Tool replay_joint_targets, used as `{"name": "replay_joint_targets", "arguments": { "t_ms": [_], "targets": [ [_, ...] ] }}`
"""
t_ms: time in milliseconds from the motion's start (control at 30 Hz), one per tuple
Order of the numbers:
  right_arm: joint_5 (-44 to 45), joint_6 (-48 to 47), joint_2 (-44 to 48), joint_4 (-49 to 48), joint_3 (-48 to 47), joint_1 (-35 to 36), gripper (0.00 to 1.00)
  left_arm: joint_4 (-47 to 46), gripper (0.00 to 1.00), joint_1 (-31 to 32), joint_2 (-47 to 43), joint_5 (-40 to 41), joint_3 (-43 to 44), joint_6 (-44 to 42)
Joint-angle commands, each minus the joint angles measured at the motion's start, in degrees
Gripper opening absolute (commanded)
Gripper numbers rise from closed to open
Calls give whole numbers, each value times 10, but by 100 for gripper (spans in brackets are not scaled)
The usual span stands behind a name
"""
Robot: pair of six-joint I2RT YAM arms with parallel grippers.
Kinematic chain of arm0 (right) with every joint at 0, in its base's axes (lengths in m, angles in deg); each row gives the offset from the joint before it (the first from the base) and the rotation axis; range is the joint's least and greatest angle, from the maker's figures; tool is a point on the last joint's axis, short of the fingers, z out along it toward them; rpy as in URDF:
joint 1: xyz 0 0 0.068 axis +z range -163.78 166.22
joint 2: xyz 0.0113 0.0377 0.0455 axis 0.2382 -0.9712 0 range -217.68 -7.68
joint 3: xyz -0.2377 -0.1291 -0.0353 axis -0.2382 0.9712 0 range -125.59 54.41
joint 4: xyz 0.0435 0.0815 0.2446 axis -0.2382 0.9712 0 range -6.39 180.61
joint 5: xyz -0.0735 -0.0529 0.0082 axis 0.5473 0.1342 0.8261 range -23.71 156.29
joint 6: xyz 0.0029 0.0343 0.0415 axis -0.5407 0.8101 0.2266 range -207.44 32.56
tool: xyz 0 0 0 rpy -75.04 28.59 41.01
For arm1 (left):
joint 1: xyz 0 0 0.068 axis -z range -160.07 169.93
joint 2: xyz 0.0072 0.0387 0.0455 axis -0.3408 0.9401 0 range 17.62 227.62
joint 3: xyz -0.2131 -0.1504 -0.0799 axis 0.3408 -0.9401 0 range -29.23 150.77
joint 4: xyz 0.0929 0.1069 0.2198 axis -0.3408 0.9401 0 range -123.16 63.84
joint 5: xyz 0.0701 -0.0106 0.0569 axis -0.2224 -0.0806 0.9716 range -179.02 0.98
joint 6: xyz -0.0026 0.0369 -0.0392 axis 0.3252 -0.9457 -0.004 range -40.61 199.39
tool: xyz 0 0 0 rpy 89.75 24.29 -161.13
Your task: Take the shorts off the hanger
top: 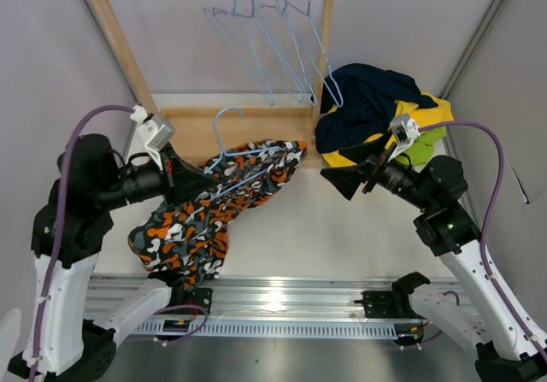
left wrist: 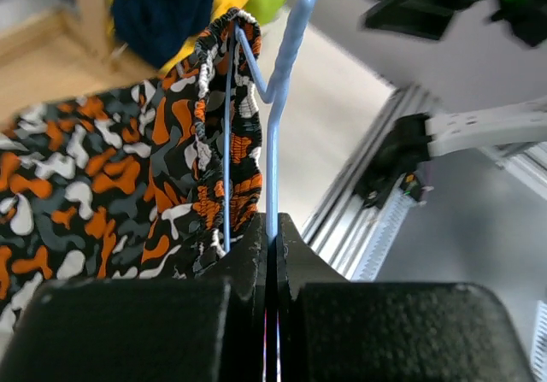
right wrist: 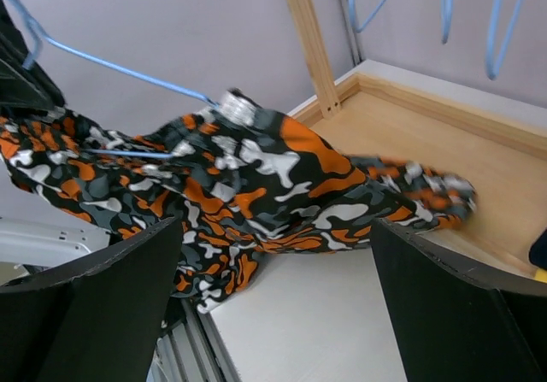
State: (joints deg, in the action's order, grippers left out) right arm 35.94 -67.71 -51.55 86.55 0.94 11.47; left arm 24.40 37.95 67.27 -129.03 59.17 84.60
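Observation:
The right gripper moves to the left in the top view onto the edge of the shorts' far end next, since it juts toward my open fingers across a gap.
The camouflage shorts [top: 214, 207] in orange, black and white hang on a light blue wire hanger [top: 224, 147] over the table's left half. They also show in the left wrist view [left wrist: 102, 177] and the right wrist view [right wrist: 256, 185]. My left gripper [top: 195, 177] is shut on the hanger's wire [left wrist: 275, 143], with the waistband draped beside the fingers. My right gripper [top: 335, 181] is open and empty, a little right of the shorts' far end. A pile of dark navy [top: 363, 100], yellow [top: 436, 108] and lime green [top: 427, 147] shorts lies at the right.
A wooden rack [top: 111, 32] stands at the back with several empty blue hangers [top: 273, 32] on its top bar. Its wooden base board [top: 256, 126] lies under the shorts' far end. A metal rail [top: 282, 305] runs along the near edge.

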Motion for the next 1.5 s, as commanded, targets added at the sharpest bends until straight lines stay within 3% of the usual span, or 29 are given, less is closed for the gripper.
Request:
{"name": "replay_joint_targets", "arguments": {
  "t_ms": [0,200,533,567,600,633,667,800,900,1033,1200,1367,1467],
  "targets": [
    [-16,-12,-12,-22,-30,14,99,-69,0,13,-17,-75,58,51],
    [13,-21,-20,-22,-28,40,99,-90,0,14,-12,-92,77,78],
    [62,-19,-73,-121,-11,87,100,-112,0,15,-27,-108,70,96],
    [62,-17,-81,-137,-13,93,80,-112,0,15,-28,-105,69,96],
    [54,-19,-88,-144,-15,105,52,-112,0,15,-28,-102,68,96],
    [61,-16,-102,-148,-22,111,13,-112,0,15,-27,-99,67,96],
    [71,-15,-106,-153,-24,116,0,-109,0,15,-26,-97,67,92],
    [159,-40,-96,-139,-38,115,0,-90,0,14,-32,-77,55,76],
    [189,-71,-83,-104,-73,72,0,-78,0,15,-38,-64,36,65],
    [116,-10,-72,-103,-89,-108,0,-68,0,15,-37,-56,29,55],
    [35,65,-63,-146,-50,-229,0,-62,0,15,-33,-49,28,47],
    [6,124,-46,-202,24,-219,0,-99,0,15,-25,1,27,73],
    [46,120,-10,-198,85,-111,0,-205,0,15,-17,132,17,117]
  ]
}}
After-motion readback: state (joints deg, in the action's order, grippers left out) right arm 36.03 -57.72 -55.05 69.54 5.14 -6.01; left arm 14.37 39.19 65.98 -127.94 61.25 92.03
